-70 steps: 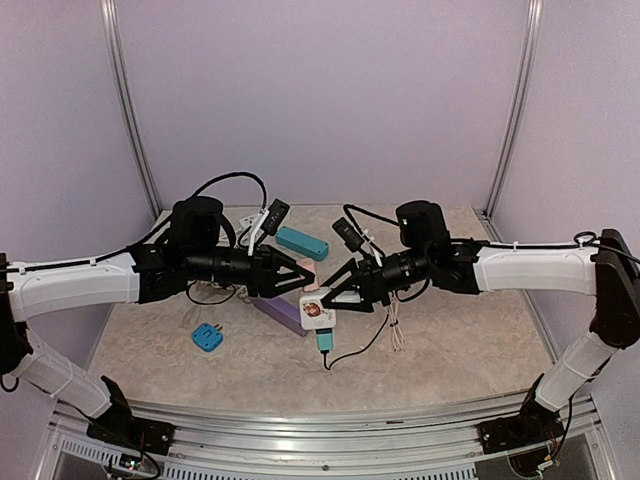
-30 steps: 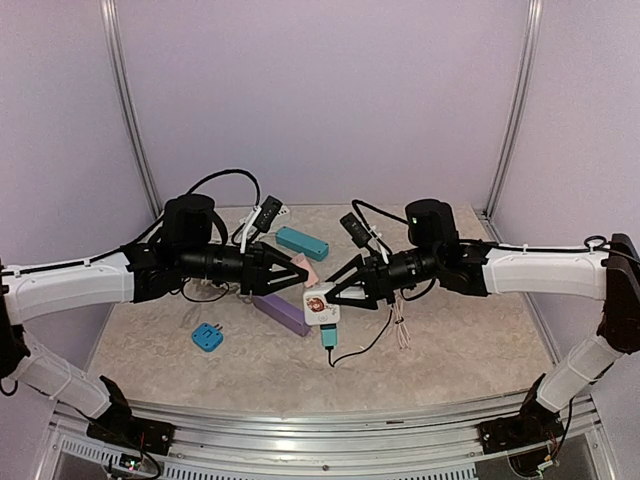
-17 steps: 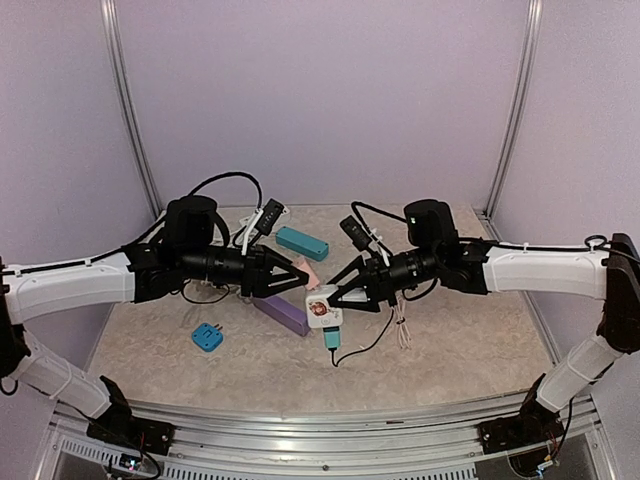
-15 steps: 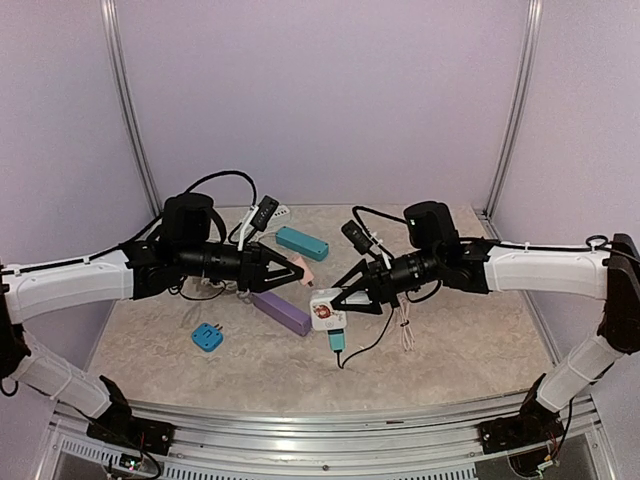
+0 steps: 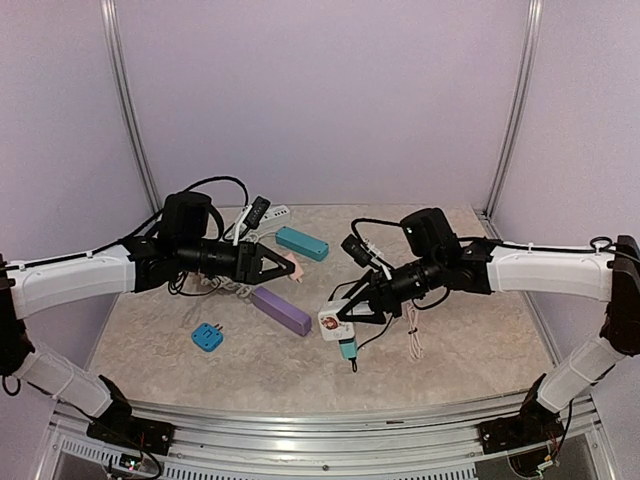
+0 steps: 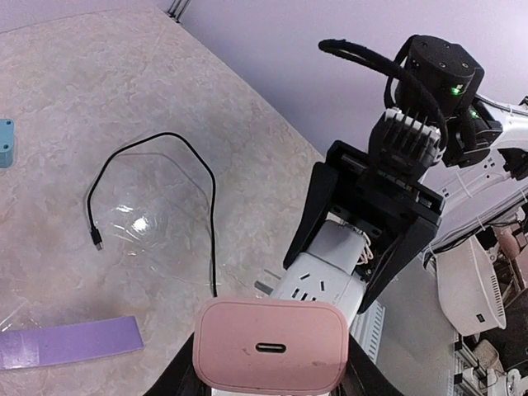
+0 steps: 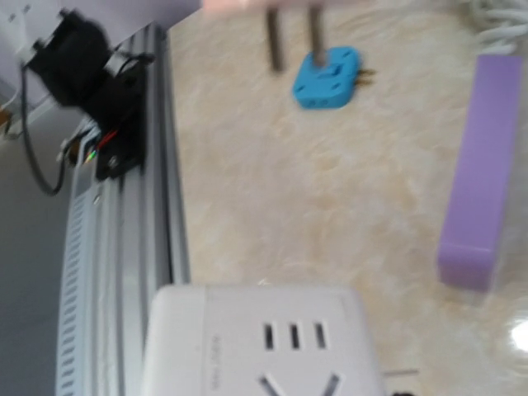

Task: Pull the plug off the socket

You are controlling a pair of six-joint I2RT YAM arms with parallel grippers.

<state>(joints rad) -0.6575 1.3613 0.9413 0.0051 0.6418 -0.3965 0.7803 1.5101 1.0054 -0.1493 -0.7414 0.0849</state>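
My left gripper moves down next onto the bare tabletop [image 5: 235, 351] beside the blue adaptor, slightly below and to the right of the adaptor in the top view, with the pink plug's pins free.
The pink plug [image 5: 290, 268] is clamped in my left gripper [image 5: 283, 267], held above the table's middle left. In the left wrist view the plug [image 6: 270, 346] fills the bottom, its USB port facing the camera. The white socket cube [image 5: 333, 322] is apart from it, lower and to the right, with my right gripper [image 5: 347, 313] shut on its sides. Seen from the left wrist, the socket [image 6: 326, 280] shows bare slots between the black fingers [image 6: 318, 206]. The right wrist view has the socket [image 7: 260, 342] at the bottom and the plug's two prongs [image 7: 293, 33] free at the top.
A teal connector [image 5: 347, 349] with a black cable [image 5: 375, 335] hangs from the socket. On the table lie a purple box [image 5: 281, 310], a blue adaptor [image 5: 207, 337], a teal box [image 5: 301, 243], a white power strip [image 5: 270, 213] and a white cord [image 5: 412, 340].
The plug and socket, joined earlier, have come apart. My left gripper drew back left with the plug; my right gripper moved right and down with the socket.
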